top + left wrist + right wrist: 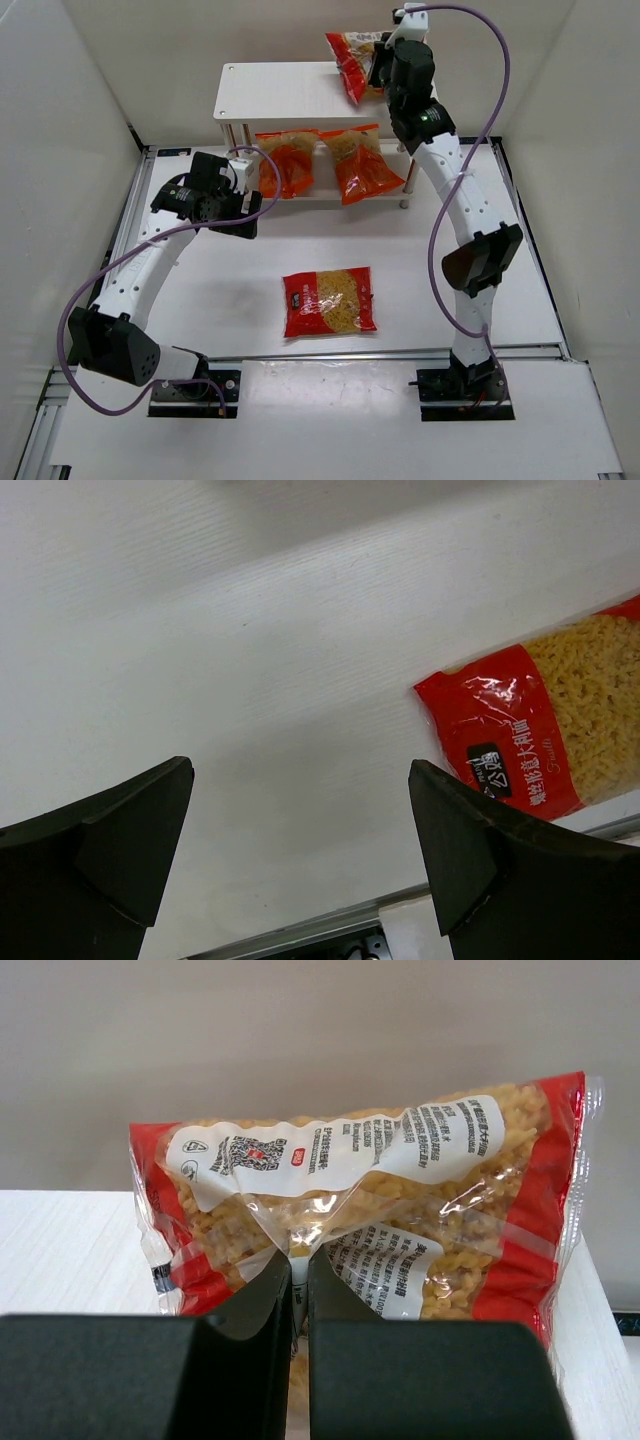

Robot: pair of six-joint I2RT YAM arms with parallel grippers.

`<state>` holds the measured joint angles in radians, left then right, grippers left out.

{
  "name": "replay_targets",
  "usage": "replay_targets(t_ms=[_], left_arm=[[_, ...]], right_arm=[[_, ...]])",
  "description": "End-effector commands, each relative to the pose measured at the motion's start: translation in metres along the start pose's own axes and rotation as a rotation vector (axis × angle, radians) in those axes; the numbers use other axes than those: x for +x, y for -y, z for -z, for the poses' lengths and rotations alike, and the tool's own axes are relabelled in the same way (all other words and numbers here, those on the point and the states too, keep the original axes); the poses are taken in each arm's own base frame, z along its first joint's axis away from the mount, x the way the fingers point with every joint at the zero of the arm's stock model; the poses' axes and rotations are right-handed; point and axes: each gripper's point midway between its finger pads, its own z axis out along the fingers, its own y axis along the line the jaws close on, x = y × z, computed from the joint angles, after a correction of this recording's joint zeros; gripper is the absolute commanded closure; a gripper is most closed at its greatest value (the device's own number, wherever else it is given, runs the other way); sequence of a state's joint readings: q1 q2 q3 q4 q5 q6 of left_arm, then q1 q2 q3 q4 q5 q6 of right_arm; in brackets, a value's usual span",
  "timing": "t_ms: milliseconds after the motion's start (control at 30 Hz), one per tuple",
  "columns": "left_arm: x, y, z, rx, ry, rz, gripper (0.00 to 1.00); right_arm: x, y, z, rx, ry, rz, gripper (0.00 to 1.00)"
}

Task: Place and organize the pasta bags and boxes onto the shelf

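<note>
The robot will next move its left gripper back, to the right in the top view, and down onto the red bag's clear middle [336,301] [596,702], because that bag is off the shelf.
My right gripper [298,1255] is shut on the back seam of a red pasta bag [380,1180], label side facing the wrist camera. From above, that bag [352,62] hangs tilted over the right end of the shelf's white top board [280,92], with the right gripper [380,65] beside it. Two orange bags [287,160] [362,165] lie side by side on the lower tier. A second red bag [329,301] lies flat on the table in front of the shelf. My left gripper [245,208] is open and holds nothing, low by the shelf's left front; its wrist view catches that red bag [540,720] at the right.
White walls enclose the table on the left, back and right. A metal rail [300,930] runs along the near edge of the table. The right arm's purple cable [495,60] loops above the shelf's right side.
</note>
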<state>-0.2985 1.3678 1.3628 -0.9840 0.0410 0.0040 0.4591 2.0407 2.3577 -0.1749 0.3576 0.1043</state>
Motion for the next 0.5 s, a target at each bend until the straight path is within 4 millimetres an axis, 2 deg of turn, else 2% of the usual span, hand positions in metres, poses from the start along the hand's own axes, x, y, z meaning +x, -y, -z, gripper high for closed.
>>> replay_targets(t_ms=[0, 33, 67, 133, 167, 200, 233, 267, 300, 333, 367, 400, 433, 467], left_arm=[[-0.004, 0.003, 0.001, 0.008, 0.025, -0.001, 0.0], [-0.004, 0.003, 0.001, 0.008, 0.025, -0.001, 0.0], [-0.004, 0.003, 0.001, 0.008, 0.025, -0.001, 0.0], [-0.004, 0.004, 0.001, -0.001, 0.025, -0.01, 0.0], [-0.004, 0.012, 0.001, 0.008, 0.024, -0.035, 0.0], [-0.003, 0.017, 0.001, 0.01, 0.024, -0.052, 0.0], [-0.003, 0.023, 0.001, 0.013, 0.024, -0.071, 0.0], [-0.002, 0.038, 0.002, 0.028, 0.024, -0.116, 0.0], [0.0, 0.048, 0.002, 0.046, 0.024, -0.14, 0.0], [0.001, 0.057, 0.003, 0.058, 0.025, -0.167, 0.0], [0.006, 0.08, 0.002, 0.097, 0.014, -0.223, 0.0], [0.006, 0.093, -0.005, 0.119, 0.012, -0.253, 0.0], [0.009, 0.106, -0.01, 0.14, 0.004, -0.284, 0.0], [0.016, 0.131, -0.013, 0.18, -0.008, -0.343, 0.0]], right_arm=[[-0.059, -0.009, 0.008, 0.004, 0.188, -0.11, 0.96], [-0.053, -0.013, 0.008, 0.003, 0.176, -0.119, 0.87], [-0.053, -0.013, 0.008, 0.003, 0.176, -0.119, 0.52], [-0.053, -0.028, 0.015, -0.035, 0.161, -0.091, 0.2], [-0.055, -0.041, 0.019, -0.075, 0.158, -0.08, 0.04], [-0.085, -0.049, 0.04, -0.128, 0.201, -0.059, 0.0], [-0.103, -0.055, 0.054, -0.145, 0.232, -0.039, 0.0], [-0.112, -0.064, 0.071, -0.149, 0.243, -0.015, 0.0], [-0.151, -0.053, 0.104, -0.124, 0.313, 0.02, 0.0], [-0.139, -0.042, 0.11, -0.07, 0.276, 0.039, 0.0], [-0.136, -0.03, 0.121, -0.035, 0.255, 0.043, 0.0], [-0.159, -0.009, 0.155, 0.002, 0.282, -0.002, 0.0], [-0.116, 0.008, 0.153, 0.065, 0.187, 0.026, 0.0], [-0.126, 0.035, 0.183, 0.126, 0.203, -0.006, 0.0]])
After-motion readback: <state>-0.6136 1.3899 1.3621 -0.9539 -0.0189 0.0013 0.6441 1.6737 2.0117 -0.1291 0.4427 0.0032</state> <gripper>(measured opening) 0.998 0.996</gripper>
